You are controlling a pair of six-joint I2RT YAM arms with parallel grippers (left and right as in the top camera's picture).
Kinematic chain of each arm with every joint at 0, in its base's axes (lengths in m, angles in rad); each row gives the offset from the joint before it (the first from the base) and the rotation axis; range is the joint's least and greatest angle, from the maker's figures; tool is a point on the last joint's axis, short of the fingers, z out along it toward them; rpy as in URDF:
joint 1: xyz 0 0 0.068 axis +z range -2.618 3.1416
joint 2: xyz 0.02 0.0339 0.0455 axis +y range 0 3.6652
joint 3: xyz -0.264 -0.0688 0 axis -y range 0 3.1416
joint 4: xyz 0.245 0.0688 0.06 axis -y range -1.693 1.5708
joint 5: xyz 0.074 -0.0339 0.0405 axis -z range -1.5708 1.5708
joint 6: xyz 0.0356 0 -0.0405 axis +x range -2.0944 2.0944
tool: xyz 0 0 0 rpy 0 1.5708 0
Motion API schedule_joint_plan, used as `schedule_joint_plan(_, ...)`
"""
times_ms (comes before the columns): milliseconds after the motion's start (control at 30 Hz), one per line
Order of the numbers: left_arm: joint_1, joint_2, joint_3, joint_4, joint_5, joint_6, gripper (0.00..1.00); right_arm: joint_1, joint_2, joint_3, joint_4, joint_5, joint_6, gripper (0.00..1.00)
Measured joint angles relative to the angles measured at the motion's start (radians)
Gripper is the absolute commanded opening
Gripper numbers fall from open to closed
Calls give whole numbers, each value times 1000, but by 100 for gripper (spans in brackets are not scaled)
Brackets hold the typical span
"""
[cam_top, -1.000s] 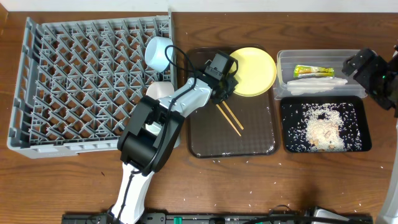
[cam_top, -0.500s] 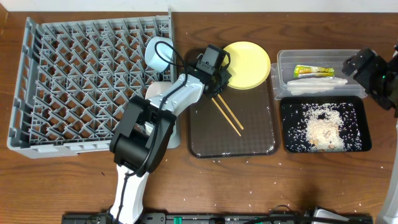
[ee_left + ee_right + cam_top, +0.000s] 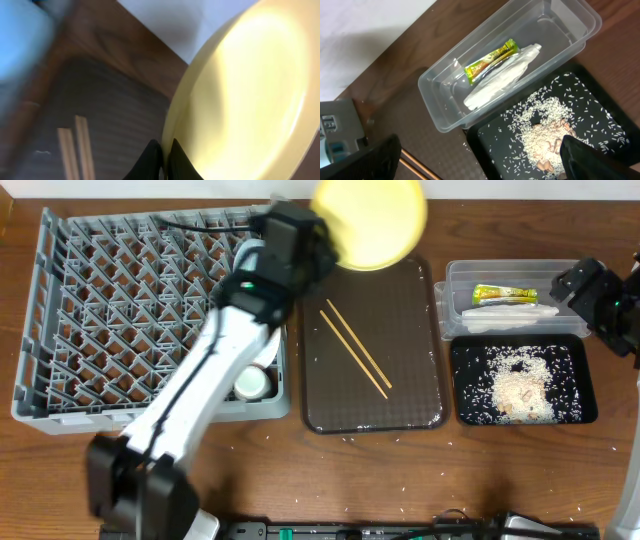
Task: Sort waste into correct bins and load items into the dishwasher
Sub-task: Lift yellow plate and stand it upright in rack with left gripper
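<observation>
The rack's far wires stand empty. I should next swing my left gripper left in the overhead view, lower the plate upright among them and let go.
My left gripper is shut on the rim of the pale yellow plate and holds it tilted, high above the table's far edge. In the left wrist view the fingertips pinch the plate's edge. The chopsticks lie on the brown serving tray. The grey dish rack is at the left, with a small white cup in its near right corner. My right gripper is open and empty above the clear tub, which holds the yellow-green wrapper and the white wrapper.
The black tray near the tub holds rice scraps. A blurred light blue bowl shows in the left wrist view. Loose rice grains lie on the wooden table around the trays. My left arm stretches across the rack's right side.
My left gripper has lifted the yellow plate off the brown tray, up and towards the far edge. The arm swung left over the rack. The right arm has not moved.
</observation>
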Motion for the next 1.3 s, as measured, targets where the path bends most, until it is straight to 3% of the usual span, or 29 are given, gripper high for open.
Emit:
schedule_joint_plan(200,139,-97,0,-196,-195,203,8,0,0,0,0,0,0,99)
schedule_joint_plan(333,190,-96,0,-229,-365,333,8,0,0,0,0,0,0,99)
schedule_joint_plan(567,265,-40,0,-225,-597,454,7,0,0,0,0,0,0,99)
schedule_joint_plan(733,327,77,-1,-157,-652,564,7,0,0,0,0,0,0,99)
schedule_joint_plan(1000,336,102,-2,-47,-722,687,7,0,0,0,0,0,0,99)
schedule_joint_plan(1300,356,102,-2,-40,-746,743,7,0,0,0,0,0,0,99)
